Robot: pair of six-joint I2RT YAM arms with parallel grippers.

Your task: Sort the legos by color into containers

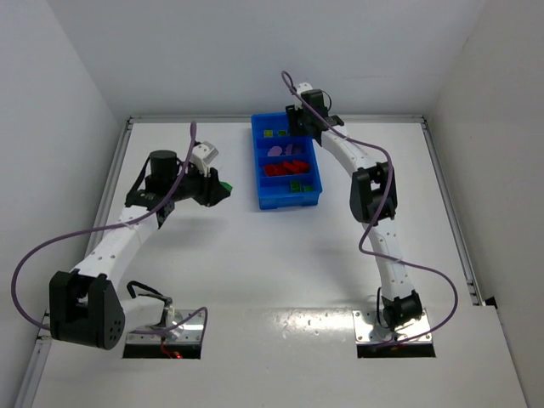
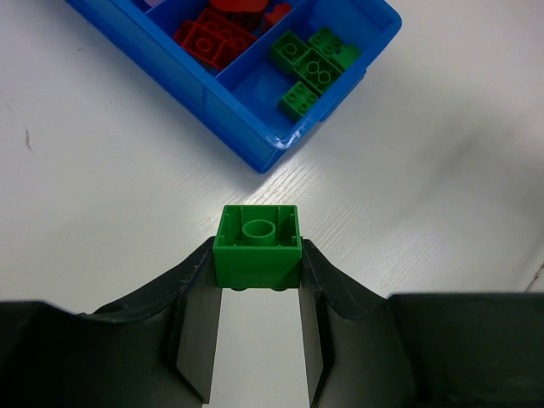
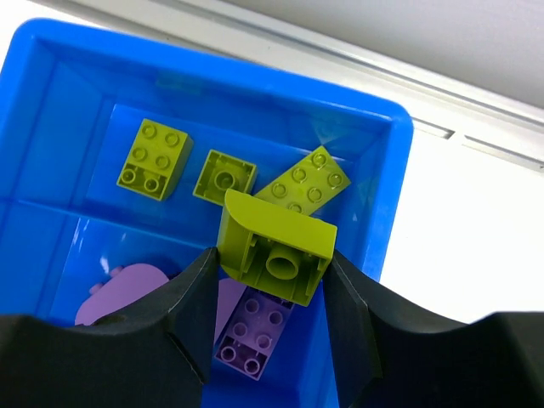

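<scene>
Next, my left gripper moves across and down to release over the nearest container, which lies to its right in the top view and holds matching green legos.
My left gripper is shut on a green lego, held hollow side up above the white table, just short of the blue tray's near corner. In the top view this gripper is left of the tray. The nearest container holds green legos, the one behind it red legos. My right gripper is shut on a yellow-green lego over the far container, where three yellow-green legos lie. Purple legos fill the container beside it.
The tray stands at the back middle of the table, close to the back rail. White walls enclose the table on three sides. Purple cables loop off both arms. The right arm reaches in from the tray's right.
</scene>
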